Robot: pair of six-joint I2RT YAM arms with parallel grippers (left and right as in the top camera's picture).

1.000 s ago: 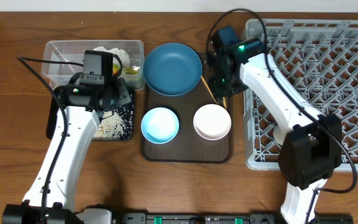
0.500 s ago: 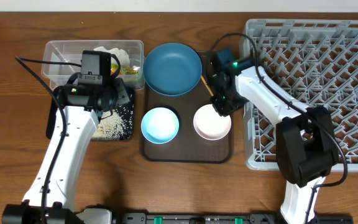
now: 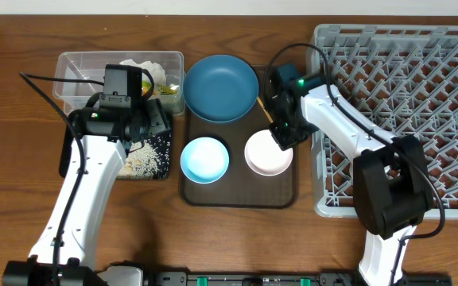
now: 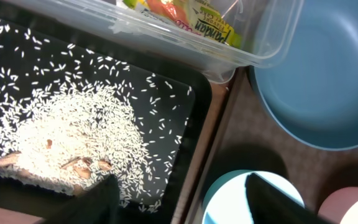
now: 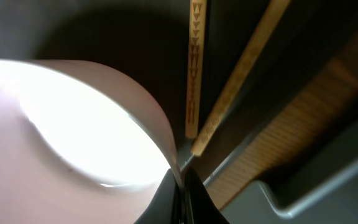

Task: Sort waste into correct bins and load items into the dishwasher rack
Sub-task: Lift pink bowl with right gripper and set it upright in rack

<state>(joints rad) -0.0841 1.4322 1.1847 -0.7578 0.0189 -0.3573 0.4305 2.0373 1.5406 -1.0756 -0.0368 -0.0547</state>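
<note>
The robot will lift the pink bowl [image 3: 265, 156] with its right gripper, outward and to the right in the overhead view, then tilt it and let go of it in the rack's far slots, which are empty.
My right gripper [image 3: 283, 137] is shut on the right rim of the pink bowl [image 3: 265, 156], which sits on the brown tray. In the right wrist view the jaws [image 5: 182, 186] pinch the thin rim of the pink bowl [image 5: 73, 124], with two chopsticks [image 5: 196, 68] lying just beyond. My left gripper [image 3: 154, 124] stands open and empty [image 4: 182, 205] over the edge between the black tray [image 4: 191, 118] of rice [image 4: 73, 130] and the light blue bowl [image 4: 235, 199]. The clear tub [image 3: 78, 67] holds tissue [image 3: 141, 67] and a snack wrapper [image 4: 210, 22]. The dark blue plate [image 3: 221, 87] lies behind the bowls.
The grey dishwasher rack [image 3: 404, 111] fills the right side, its left wall close to my right arm. The brown serving tray [image 3: 237, 195] sits mid-table between rack and bins. Bare wooden table lies in front of everything.
My right gripper has come down from beside the plate to the pink bowl and closed on its rim; the bowl shifted slightly left. The left gripper's fingers have spread apart in place.
</note>
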